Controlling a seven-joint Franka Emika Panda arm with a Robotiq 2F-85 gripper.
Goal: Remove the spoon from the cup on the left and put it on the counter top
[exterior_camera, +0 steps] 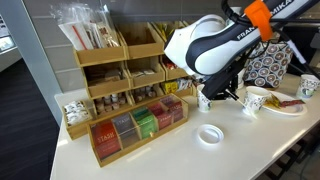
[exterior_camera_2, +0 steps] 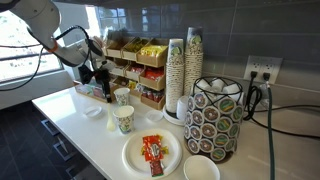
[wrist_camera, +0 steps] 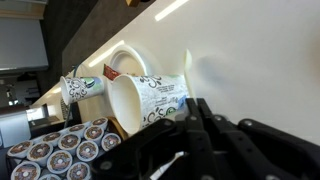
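Next, my gripper needs to draw away from the plate of snacks and release the spoon onto the bare counter top (wrist_camera: 225, 85), since the spoon is clear of the cups.
The white paper cup (exterior_camera: 204, 100) with greenish print stands on the off-white counter top (exterior_camera: 160, 155), just to the right of the tea box. It shows in both exterior views and takes up only a part of the wrist view (wrist_camera: 150, 100). My gripper (exterior_camera: 214, 94) hangs right beside and slightly above this cup, and it is also seen in an exterior view (exterior_camera_2: 100, 79). In the wrist view its fingers (wrist_camera: 196, 106) are together, with a thin pale strip, the spoon (wrist_camera: 163, 168), caught between them. Part of the spoon shows beyond the fingertips.
A similar cup with darker print (exterior_camera: 255, 102) stands near a plate of snacks (exterior_camera: 290, 108). A small round white plate (exterior_camera: 209, 134) lies in the middle of the counter, near the tea box. A tea box (exterior_camera: 140, 125), a condiment rack (exterior_camera: 110, 70), cup stacks (exterior_camera_2: 185, 70) and a pod holder (exterior_camera_2: 215, 120) line the back.
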